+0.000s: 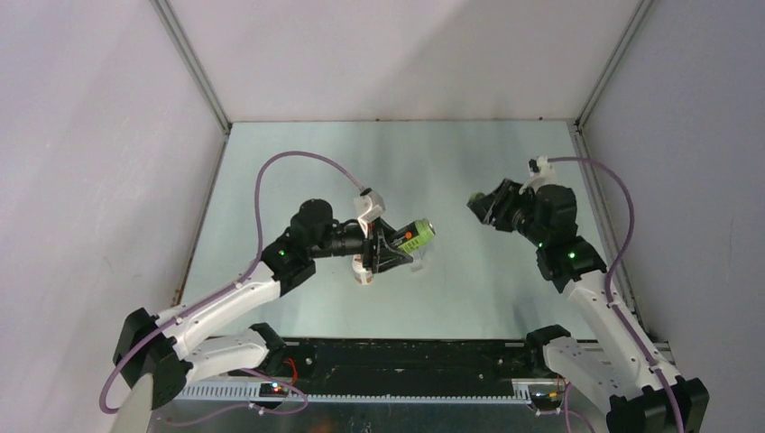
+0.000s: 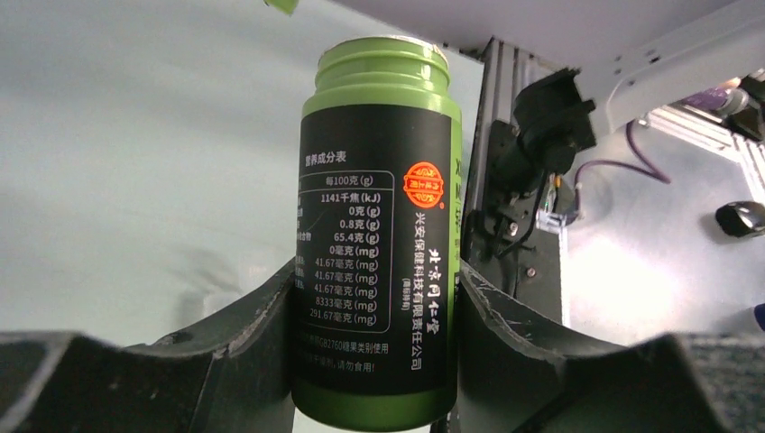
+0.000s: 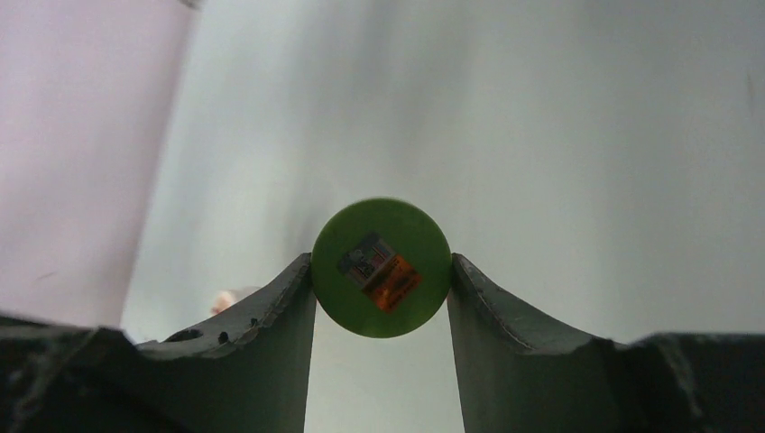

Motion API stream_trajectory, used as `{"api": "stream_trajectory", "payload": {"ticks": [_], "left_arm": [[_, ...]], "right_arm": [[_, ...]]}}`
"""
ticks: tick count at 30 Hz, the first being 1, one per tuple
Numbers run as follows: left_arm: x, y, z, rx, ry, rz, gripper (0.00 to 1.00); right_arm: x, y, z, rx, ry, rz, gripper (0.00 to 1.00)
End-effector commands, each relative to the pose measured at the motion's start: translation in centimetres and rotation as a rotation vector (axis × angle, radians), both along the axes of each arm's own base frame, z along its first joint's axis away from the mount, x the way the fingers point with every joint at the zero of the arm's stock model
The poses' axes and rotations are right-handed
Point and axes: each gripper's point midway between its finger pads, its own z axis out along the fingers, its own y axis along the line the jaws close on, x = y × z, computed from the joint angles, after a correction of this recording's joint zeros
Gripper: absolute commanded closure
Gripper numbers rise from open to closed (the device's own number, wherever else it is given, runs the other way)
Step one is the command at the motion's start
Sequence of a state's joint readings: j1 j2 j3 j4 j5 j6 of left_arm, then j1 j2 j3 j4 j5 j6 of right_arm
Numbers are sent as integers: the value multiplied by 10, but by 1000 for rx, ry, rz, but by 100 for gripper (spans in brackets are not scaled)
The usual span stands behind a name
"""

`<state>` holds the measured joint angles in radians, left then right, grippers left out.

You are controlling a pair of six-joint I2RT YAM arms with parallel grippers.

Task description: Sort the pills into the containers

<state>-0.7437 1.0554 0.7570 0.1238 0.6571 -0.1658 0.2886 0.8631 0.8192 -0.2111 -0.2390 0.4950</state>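
I need to lower my right gripper and move it back toward the base bar next, to release the cap on the bare tabletop. The tabletop is empty below the gripper.
A green bottle (image 1: 415, 235) with a black label (image 2: 374, 244) lies nearly on its side above the table, its uncapped mouth (image 2: 382, 54) pointing right. My left gripper (image 1: 395, 245) (image 2: 376, 275) is shut on its lower body. The round green cap (image 3: 381, 268), with a sticker on its face, sits clamped between the fingers of my right gripper (image 1: 483, 209) (image 3: 381, 271), raised right of centre. A faint translucent container (image 1: 419, 262) seems to lie just under the bottle. No pills show.
A small whitish object (image 1: 364, 273) stands under my left wrist; it shows as a pale blob (image 3: 230, 298) in the right wrist view. White walls enclose the table (image 1: 469, 298) on three sides. The black base rail (image 1: 406, 356) runs along the near edge.
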Motion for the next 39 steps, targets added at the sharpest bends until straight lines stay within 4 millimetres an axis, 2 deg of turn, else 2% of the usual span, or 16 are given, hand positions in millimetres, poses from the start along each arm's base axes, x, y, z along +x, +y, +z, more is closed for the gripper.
{"api": "stream_trajectory", "payload": {"ticks": [1,3,6,14,18,28,35,39], "left_arm": [[8,-6,2,-71,-48,110,100],[5,-6,-25,-53,-10,144,100],[1,-7,-49,-43,10,192,100],[7,13,-112,-70,31,382,100],[21,28,-135,-41,18,502,100],[46,58,-161,-6,-14,716,100],[60,67,-170,51,-21,803,100],[60,57,-169,67,-18,760,100]], "right_arm": [[1,-37,-74,-58,204,-242,75],[-2,-38,-90,-56,242,-250,75],[-7,-37,-104,-55,277,-247,75],[-12,-36,-106,-52,283,-234,75],[-14,-38,-104,-57,275,-236,75],[-20,-40,-89,-30,234,-230,74],[-21,-43,-104,-63,284,-238,74],[-19,-45,-116,-92,315,-243,73]]}}
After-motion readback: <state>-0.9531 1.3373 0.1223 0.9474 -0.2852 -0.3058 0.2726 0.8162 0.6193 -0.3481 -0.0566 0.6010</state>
